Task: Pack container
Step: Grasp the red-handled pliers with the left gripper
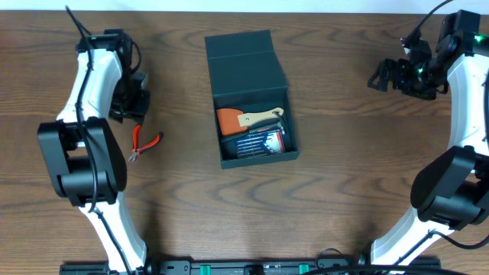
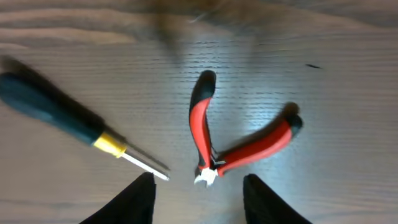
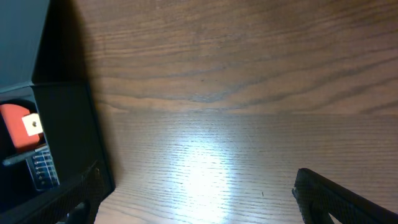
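Note:
The pliers' handle nearer the screwdriver is below, in line with the open gap, so my left gripper needs to go down next and close just behind the black tip.
The dark teal-grey container [image 1: 280, 92] stands open at the table's middle, its flap lid folded back. Inside lie an orange scraper with a wooden handle [image 1: 244, 119] and a case of bits [image 1: 256, 142]. The container's right wall [image 3: 62, 130] and the scraper [image 3: 17, 127] show in the right wrist view. Red-handled pliers [image 1: 144, 144] lie on the table left of it. In the left wrist view the pliers [image 2: 230, 143] lie beside a dark-handled screwdriver [image 2: 68, 121]. My left gripper [image 1: 128, 103] [image 2: 199, 199] is open, just short of both tools. My right gripper [image 1: 384, 76] [image 3: 199, 199] is open and empty at the far right.
The wooden table [image 1: 344, 168] carries nothing else in view. The screwdriver is hidden under the left arm in the overhead view. Both arm bases stand at the front edge.

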You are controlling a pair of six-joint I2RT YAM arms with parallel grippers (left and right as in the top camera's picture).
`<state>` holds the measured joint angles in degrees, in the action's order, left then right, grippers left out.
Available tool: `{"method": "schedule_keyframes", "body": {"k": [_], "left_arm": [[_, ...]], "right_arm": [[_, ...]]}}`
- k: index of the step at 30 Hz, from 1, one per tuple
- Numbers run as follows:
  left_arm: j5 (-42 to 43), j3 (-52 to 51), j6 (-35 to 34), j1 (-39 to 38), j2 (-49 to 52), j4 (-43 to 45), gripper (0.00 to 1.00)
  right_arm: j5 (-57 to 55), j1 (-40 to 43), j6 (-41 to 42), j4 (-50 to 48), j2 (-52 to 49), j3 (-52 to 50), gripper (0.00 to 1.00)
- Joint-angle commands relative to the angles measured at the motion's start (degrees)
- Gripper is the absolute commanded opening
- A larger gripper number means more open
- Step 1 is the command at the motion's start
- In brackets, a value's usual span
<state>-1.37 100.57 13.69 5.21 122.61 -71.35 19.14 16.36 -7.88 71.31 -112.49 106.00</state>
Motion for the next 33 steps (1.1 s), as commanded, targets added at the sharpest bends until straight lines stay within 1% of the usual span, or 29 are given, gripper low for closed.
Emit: {"method": "schedule_keyframes", "body": {"k": [1, 3, 9, 14, 22, 23, 24, 25, 26, 27, 28, 33], "left_arm": [[4.59, 0.31, 0.83, 1.22, 2.86, 0.11, 0.4], [5.29, -0.28, 0.81, 1.25, 3.8, 1.27, 0.38], [5.25, -3.48, 0.83, 1.27, 5.35, 5.55, 0.38], [5.22, -5.31, 0.87, 1.27, 5.35, 7.43, 0.38], [4.79, -11.5, 1.09, 1.27, 5.35, 11.52, 0.37], [4.79, -11.87, 1.07, 1.27, 5.35, 11.63, 0.36], [4.79, -12.15, 1.07, 1.27, 5.35, 11.69, 0.31], [4.79, -12.2, 1.07, 1.27, 5.35, 11.58, 0.23], [4.79, -12.2, 1.07, 1.25, 5.35, 11.5, 0.19], [4.81, -12.2, 1.05, 1.25, 5.25, 11.41, 0.09], [4.81, -12.2, 1.05, 1.25, 5.11, 11.26, 0.06], [4.81, -12.11, 1.05, 1.25, 3.74, 10.95, 0.06]], "right_arm": [[0.59, -0.22, 0.74, -0.02, -0.42, -0.13, 0.99], [0.59, -0.22, 0.76, -0.2, -0.42, -0.13, 0.99], [0.59, -0.22, 0.76, -0.11, -0.42, -0.13, 0.99], [0.59, -0.22, 0.76, 0.11, -0.42, -0.13, 0.99], [0.57, -0.2, 0.74, 0.26, -0.42, -0.13, 0.99], [0.57, -0.2, 0.74, 0.26, -0.42, -0.13, 0.99], [0.57, -0.2, 0.74, 0.24, -0.42, -0.13, 0.99], [0.57, -0.22, 0.74, 0.24, -0.42, -0.13, 0.99], [0.59, -0.22, 0.76, 0.24, -0.42, -0.13, 0.99], [0.57, -0.22, 0.76, 0.24, -0.42, -0.13, 0.99], [0.57, -0.22, 0.76, 0.24, -0.42, -0.13, 0.99], [0.59, -0.22, 0.76, 0.26, -0.42, -0.13, 0.99]]}}
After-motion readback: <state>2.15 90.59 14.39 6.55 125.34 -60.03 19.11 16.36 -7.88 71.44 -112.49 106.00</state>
